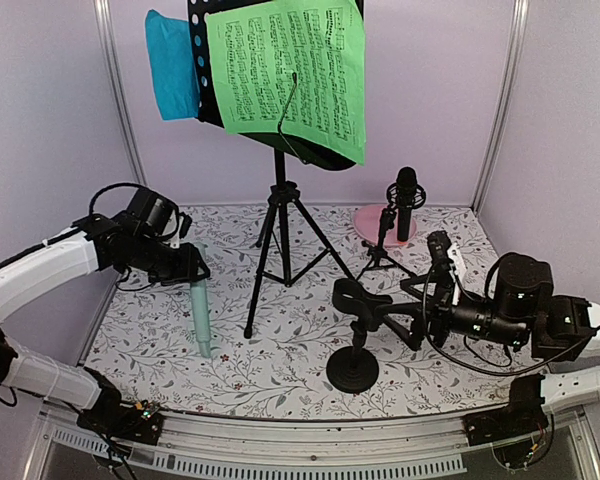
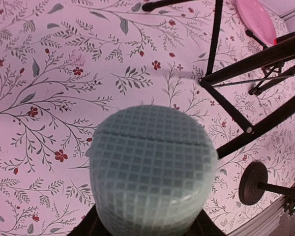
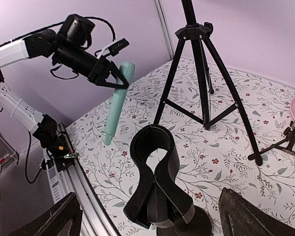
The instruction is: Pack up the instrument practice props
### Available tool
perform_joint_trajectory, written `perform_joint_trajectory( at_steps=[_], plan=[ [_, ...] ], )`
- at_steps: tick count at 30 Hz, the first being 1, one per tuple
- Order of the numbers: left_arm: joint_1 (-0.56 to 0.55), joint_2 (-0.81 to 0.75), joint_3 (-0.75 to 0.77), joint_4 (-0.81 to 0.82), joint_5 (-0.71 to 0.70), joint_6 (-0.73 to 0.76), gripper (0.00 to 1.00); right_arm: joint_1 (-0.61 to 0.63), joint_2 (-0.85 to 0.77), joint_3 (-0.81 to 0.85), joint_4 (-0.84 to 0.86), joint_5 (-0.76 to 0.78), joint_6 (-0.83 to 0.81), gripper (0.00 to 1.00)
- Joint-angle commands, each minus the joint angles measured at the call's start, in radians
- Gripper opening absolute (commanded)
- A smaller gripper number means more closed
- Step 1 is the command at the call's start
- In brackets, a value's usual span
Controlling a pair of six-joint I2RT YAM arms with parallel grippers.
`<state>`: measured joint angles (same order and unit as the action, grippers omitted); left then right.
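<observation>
My left gripper will move down to the left in the top view and let go of the microphone, because bare floral cloth (image 1: pixel 167 338) lies below it on that side.
My left gripper (image 1: pixel 192 268) is shut on the head of the mint-green microphone (image 1: pixel 199 315), which hangs handle-down just above the cloth; its mesh head fills the left wrist view (image 2: pixel 150 167). My right gripper (image 1: pixel 418 305) is open, its fingers wide on either side of the clip (image 3: pixel 155 172) of a black round-base mic support (image 1: pixel 352 370). The black perforated rack (image 1: pixel 202 50) carries the green sheet (image 1: pixel 290 70) and the blue sheet (image 1: pixel 172 65) on tripod legs (image 1: pixel 280 240). The black microphone (image 1: pixel 406 200) stands in the second support (image 1: pixel 380 255).
A round pink plate (image 1: pixel 372 222) lies at the back right behind the black microphone. The tripod legs (image 3: pixel 201 64) spread over the middle of the floral cloth. Purple walls close the left, back and right. A metal rail (image 1: pixel 300 440) runs along the near edge.
</observation>
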<state>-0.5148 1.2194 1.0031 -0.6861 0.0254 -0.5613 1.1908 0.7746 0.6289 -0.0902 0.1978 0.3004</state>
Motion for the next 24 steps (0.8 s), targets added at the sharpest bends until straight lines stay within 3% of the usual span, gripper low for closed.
perform_joint_trajectory(
  at_steps=[1, 6, 10, 17, 21, 24],
  plan=[
    [0.093, 0.097, 0.0, -0.036, 0.196, 0.058, 0.28, 0.002, -0.062, 0.077, -0.193, -0.007, 0.18, 0.99],
    [0.183, 0.224, 0.06, -0.089, 0.228, 0.132, 0.28, 0.001, -0.11, 0.143, -0.331, 0.194, 0.258, 0.99],
    [0.258, 0.276, 0.092, -0.139, 0.187, 0.188, 0.28, -0.002, -0.108, 0.181, -0.343, 0.296, 0.29, 0.99],
    [0.349, 0.357, 0.081, -0.127, 0.133, 0.242, 0.28, -0.03, 0.013, 0.313, -0.446, 0.348, 0.33, 0.99],
    [0.392, 0.418, 0.052, -0.087, 0.151, 0.255, 0.3, -0.095, 0.02, 0.316, -0.456, 0.286, 0.341, 0.99],
    [0.408, 0.441, 0.033, -0.065, 0.158, 0.265, 0.37, -0.16, 0.013, 0.308, -0.463, 0.216, 0.336, 0.99]
  ],
)
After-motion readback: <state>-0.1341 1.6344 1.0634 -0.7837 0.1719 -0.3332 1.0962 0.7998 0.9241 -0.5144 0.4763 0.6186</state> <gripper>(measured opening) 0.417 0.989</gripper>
